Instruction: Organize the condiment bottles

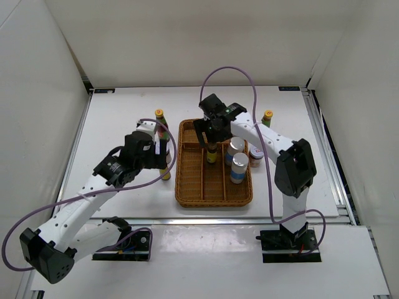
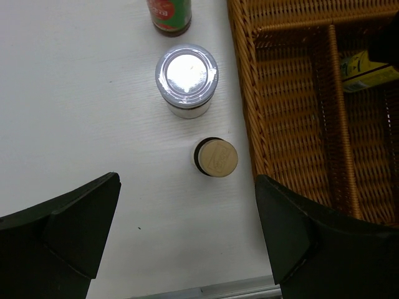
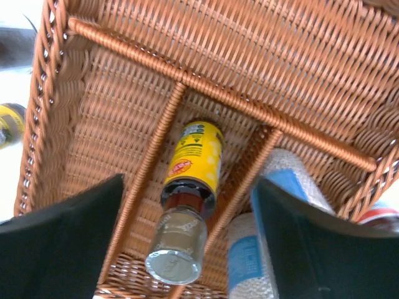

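The left gripper lowers next with open fingers and shifts toward the tray, onto the tan-capped bottle's neck [image 1: 165, 171] [image 2: 211, 157], as the bottle still stands outside the tray's side.
My right gripper [image 1: 211, 134] [image 3: 188, 187] is open over the wicker tray [image 1: 187, 187], its fingers either side of a small brown yellow-labelled bottle [image 3: 190, 168] standing in the middle compartment, not touching it. Two blue-labelled shakers [image 1: 235, 149] [image 1: 239, 168] stand in the right compartment. My left gripper [image 1: 161, 152] [image 2: 187, 180] is open above the table left of the tray. Below it stand a small brown tan-capped bottle [image 2: 216, 157] and a jar with a glare-washed lid [image 2: 186, 78]. Tall red-green bottles stand at back left [image 1: 160, 118] and back right [image 1: 267, 118].
A white-lidded jar [image 1: 255, 160] stands outside the tray's right wall. The tray's left wall [image 2: 246, 93] lies close beside the tan-capped bottle. White walls enclose the table on three sides. Purple cables loop from both arms.
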